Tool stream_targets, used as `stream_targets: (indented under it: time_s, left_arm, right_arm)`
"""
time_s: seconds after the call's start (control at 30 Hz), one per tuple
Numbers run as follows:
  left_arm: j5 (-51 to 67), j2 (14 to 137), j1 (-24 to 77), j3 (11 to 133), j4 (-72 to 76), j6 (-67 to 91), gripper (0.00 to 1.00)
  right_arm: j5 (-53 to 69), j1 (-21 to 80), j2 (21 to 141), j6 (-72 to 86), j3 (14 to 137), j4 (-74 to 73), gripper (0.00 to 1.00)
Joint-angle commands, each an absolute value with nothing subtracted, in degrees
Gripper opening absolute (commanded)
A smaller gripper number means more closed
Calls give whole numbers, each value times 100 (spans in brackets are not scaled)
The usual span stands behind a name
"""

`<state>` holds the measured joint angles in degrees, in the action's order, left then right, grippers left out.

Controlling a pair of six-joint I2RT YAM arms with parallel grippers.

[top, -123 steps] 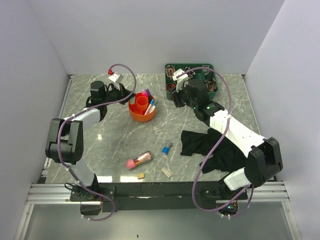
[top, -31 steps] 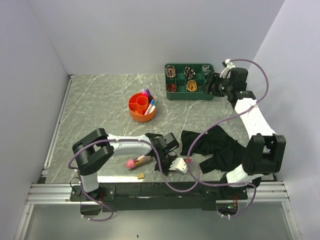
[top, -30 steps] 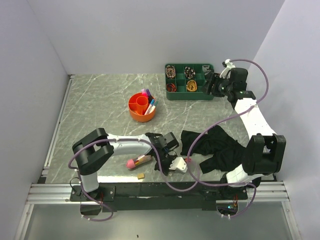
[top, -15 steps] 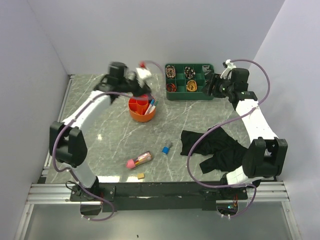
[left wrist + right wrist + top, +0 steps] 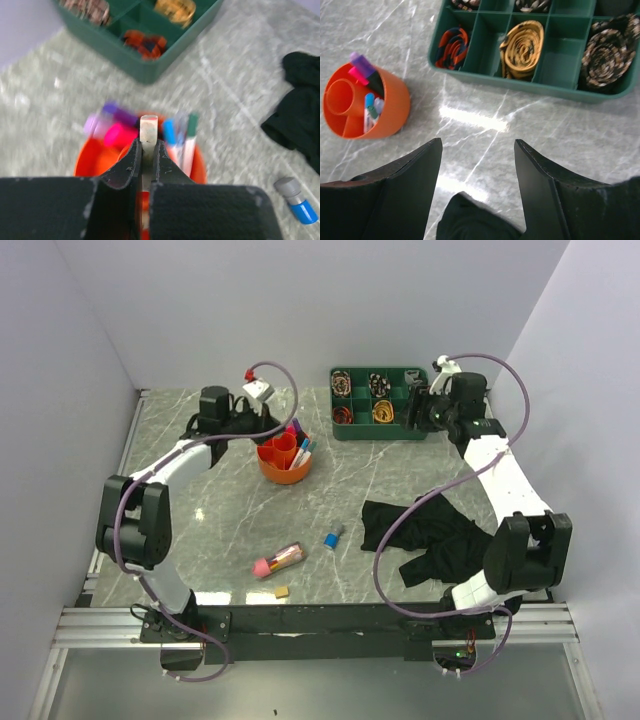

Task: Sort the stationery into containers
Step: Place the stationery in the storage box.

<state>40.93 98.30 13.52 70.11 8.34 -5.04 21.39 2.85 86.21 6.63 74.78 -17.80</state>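
Note:
My left gripper will next move back and go down over the orange organiser's pen-free section, which is below it, to release the beige eraser.
My left gripper is shut on a small beige eraser and holds it just above the round orange organiser. Pink, purple, blue and green-capped pens stand in the organiser's sections. On the near table lie a pink tube case, a small blue item with a grey cap and another beige eraser. My right gripper is open and empty above the table, next to the green tray. The organiser also shows in the right wrist view.
A green tray of ribbon rolls stands at the back right. A black cloth lies crumpled at the right front. Walls close the table on three sides.
My left arm swung from the near table edge to the back with the eraser, then shifted left over the organiser. The eraser near the front edge is gone. The right arm moved to the right.

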Motion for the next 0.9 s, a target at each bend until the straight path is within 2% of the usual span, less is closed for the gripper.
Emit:
stream_targets:
  time_s: [0.0,0.4,0.5,0.53,0.63,0.87]
  left_arm:
    - [3990,9396,1011,6523,1345,-255,1]
    - [3894,9474,984,5880,1328,-343,1]
    - [3648,9545,984,5941,1117,-220,16]
    - [3595,9554,984,5941,1055,-194,27]
    - [3349,9501,984,5880,1090,-167,43]
    - [3340,8975,984,6090,730,-132,52]
  right_arm:
    - [1907,273,8736,457,7866,-1749,68]
    - [1705,606,8903,263,7805,-1758,68]
    - [1688,606,8938,246,7840,-1749,69]
    - [1670,606,8947,237,7849,-1749,69]
    - [1670,607,8956,229,7857,-1758,69]
    - [1723,615,8956,246,7805,-1749,69]
